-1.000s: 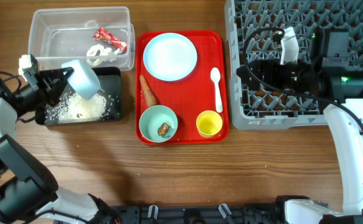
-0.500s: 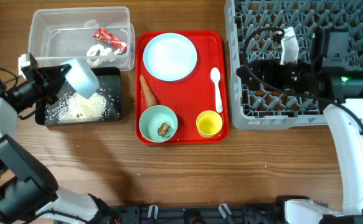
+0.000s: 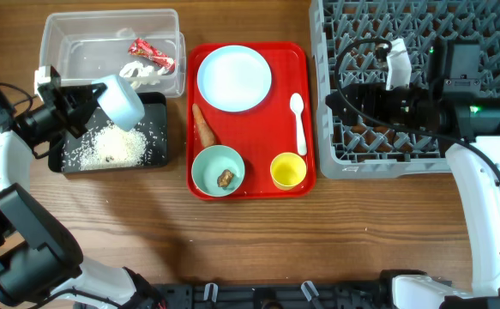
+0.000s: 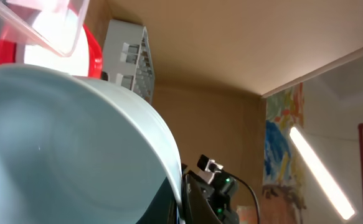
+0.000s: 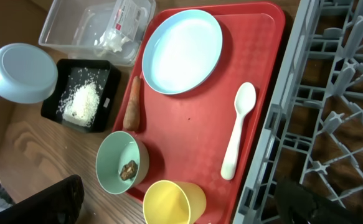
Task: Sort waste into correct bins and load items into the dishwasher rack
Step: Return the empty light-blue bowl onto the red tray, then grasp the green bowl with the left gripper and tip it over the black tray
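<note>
I will next swing my left gripper from the black bin [image 3: 160, 160] over the red tray [image 3: 258, 137], turn the bowl upright and lower it between the plate and the yellow cup, where the tray is bare.
My left gripper [image 3: 91, 96] is shut on the pale blue bowl [image 3: 123, 101] and holds it tilted above the black bin [image 3: 160, 160]. Loose white rice [image 3: 111, 148] lies in that bin. The bowl fills the lower left of the left wrist view [image 4: 63, 143]. The clear bin [image 3: 61, 26] holds the red-and-white wrapper [image 3: 151, 53] and crumpled paper [image 3: 136, 74]. The red tray [image 3: 258, 137] carries the plate [image 3: 234, 79], carrot [image 3: 204, 125], spoon [image 3: 298, 122], yellow cup [image 3: 288, 171] and the mint bowl [image 3: 211, 163] with a brown lump [image 3: 225, 178]. My right gripper [image 3: 340, 99] is open and empty over the rack's left edge [image 5: 175, 208].
The grey dishwasher rack [image 3: 378, 165] fills the back right, with my right arm lying across it. Bare wooden table runs along the front. The two bins stand one behind the other at the back left, just left of the tray.
My left gripper has lifted the pale blue bowl a little up and to the right over the black bin. The right arm has not moved.
</note>
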Controlling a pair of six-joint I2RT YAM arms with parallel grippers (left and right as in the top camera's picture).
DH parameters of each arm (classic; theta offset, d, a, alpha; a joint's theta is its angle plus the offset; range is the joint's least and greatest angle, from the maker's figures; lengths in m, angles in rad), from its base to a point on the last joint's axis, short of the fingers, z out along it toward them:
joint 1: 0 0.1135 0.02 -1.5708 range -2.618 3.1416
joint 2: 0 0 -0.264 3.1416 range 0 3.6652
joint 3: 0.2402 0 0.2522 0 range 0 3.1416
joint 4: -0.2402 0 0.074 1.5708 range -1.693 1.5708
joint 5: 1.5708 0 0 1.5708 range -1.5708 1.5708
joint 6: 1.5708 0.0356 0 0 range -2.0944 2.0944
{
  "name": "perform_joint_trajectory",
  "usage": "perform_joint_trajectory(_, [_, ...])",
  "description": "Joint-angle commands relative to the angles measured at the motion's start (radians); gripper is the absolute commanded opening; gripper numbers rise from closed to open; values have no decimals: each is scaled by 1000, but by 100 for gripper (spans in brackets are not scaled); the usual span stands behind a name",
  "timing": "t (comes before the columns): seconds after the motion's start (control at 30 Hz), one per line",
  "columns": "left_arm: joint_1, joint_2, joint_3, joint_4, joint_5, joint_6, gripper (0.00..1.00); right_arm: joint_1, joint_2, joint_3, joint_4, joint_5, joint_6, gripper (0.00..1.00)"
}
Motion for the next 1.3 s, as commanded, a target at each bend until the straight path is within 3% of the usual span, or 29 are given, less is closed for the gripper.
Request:
perform_joint_trajectory(0.0, [-75, -63, 2, 20, 39, -35, 4, 4, 10, 11, 1, 6, 3, 100])
perform_joint_trajectory(0.07, [-143, -108, 2, 63, -50, -36, 4, 4, 10, 11, 0, 6, 3, 100])
perform_joint_trajectory(0.17, [-344, -238, 2, 92, -450, -2, 4, 4, 10, 11, 0, 7, 3, 100])
perform_joint_trajectory(0.33, [-829, -278, 1, 92, -1122, 355, 4, 4, 10, 11, -1, 10, 4, 100])
perform_joint_trajectory(0.37, [-950, -247, 1, 88, -1271, 484, 4, 4, 10, 11, -2, 10, 4, 100])
perform_joint_trajectory(0.43, [-1126, -168, 1, 88, -1446, 661, 4, 4, 10, 11, -5, 10, 5, 100])
perform_joint_trajectory(0.47, [-1175, -130, 1, 88, -1506, 683, 4, 4, 10, 11, -8, 10, 4, 100])
perform_joint_trajectory(0.6, [-1247, 8, 1, 80, -1550, 664, 4, 4, 10, 11, -9, 10, 3, 100])
perform_joint_trajectory(0.77, [-1255, 48, 1, 63, -1507, 608, 6, 4, 10, 11, -10, 32, 5, 100])
perform_joint_trajectory(0.8, [-1255, 48, 1, 51, -1489, 607, 23, 4, 10, 11, -9, 32, 5, 100])
perform_joint_trajectory(0.83, [-1255, 48, 2, 44, -1486, 594, 32, 4, 10, 11, -8, 32, 4, 100])
perform_joint_trajectory(0.9, [-1249, 32, 2, 42, -1486, 534, 41, 4, 10, 11, -9, 32, 4, 100])
perform_joint_trajectory(0.97, [-1222, -51, 4, 1, -1481, 399, 61, 4, 10, 11, -8, 32, 5, 100])
perform_joint_trajectory(1.0, [-1210, -93, 4, -34, -1478, 344, 63, 4, 10, 11, -8, 32, 5, 100])
perform_joint_trajectory(1.03, [-1197, -149, 4, -98, -1479, 270, 63, 4, 10, 11, -8, 32, 4, 100])
perform_joint_trajectory(1.17, [-1194, -182, -8, -309, -1479, 93, 48, 4, 10, 11, -8, 32, 5, 100])
perform_joint_trajectory(1.27, [-1196, -142, -72, -325, -1479, 34, 48, 4, 10, 11, -8, 32, 5, 100])
